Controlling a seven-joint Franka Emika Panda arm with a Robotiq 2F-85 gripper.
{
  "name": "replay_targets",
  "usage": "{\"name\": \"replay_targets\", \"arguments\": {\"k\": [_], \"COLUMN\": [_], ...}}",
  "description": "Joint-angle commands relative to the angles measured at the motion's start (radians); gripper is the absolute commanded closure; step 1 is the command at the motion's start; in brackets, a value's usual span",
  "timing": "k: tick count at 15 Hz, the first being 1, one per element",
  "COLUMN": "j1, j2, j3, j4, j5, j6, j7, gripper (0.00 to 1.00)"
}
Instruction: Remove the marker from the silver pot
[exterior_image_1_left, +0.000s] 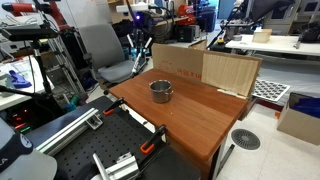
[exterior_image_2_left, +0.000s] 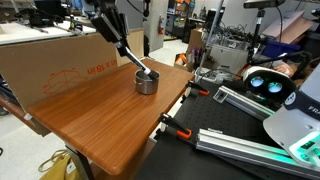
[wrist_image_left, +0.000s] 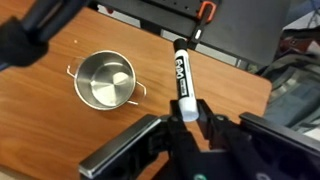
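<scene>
The bare tabletop beside the silver pot is clear, so my gripper will move down, tilting flatter, and release the marker (exterior_image_2_left: 138, 62) there.
In the wrist view my gripper (wrist_image_left: 185, 112) is shut on the white end of the marker (wrist_image_left: 181, 70), a white-bodied pen with black lettering and a black cap pointing away from me. The silver pot (wrist_image_left: 105, 80) stands to its left on the brown tabletop (wrist_image_left: 50, 130) and looks empty inside. In an exterior view the gripper (exterior_image_2_left: 122, 45) hangs above and behind the pot (exterior_image_2_left: 147, 82), with the marker (exterior_image_2_left: 138, 62) slanting down towards the pot's rim. The pot also shows in an exterior view (exterior_image_1_left: 161, 90) near the table's middle.
A large cardboard box (exterior_image_2_left: 60, 60) stands along the table's back edge and also shows in an exterior view (exterior_image_1_left: 200, 65). Clamps (exterior_image_2_left: 175, 128) grip the edge of the black board beside the table. An office chair (exterior_image_1_left: 100, 45) and cluttered desks surround the table.
</scene>
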Motion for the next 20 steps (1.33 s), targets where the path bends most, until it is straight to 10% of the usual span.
{"name": "replay_targets", "arguments": {"k": [1, 20], "j1": [0.036, 0.218], "j2": [0.121, 0.582], "j3": [-0.006, -0.077], "j4": [0.122, 0.612], "j5": [-0.068, -0.33], "j6": [-0.089, -0.328], "j7": [0.064, 0.208], "gripper": [0.94, 0.94]}}
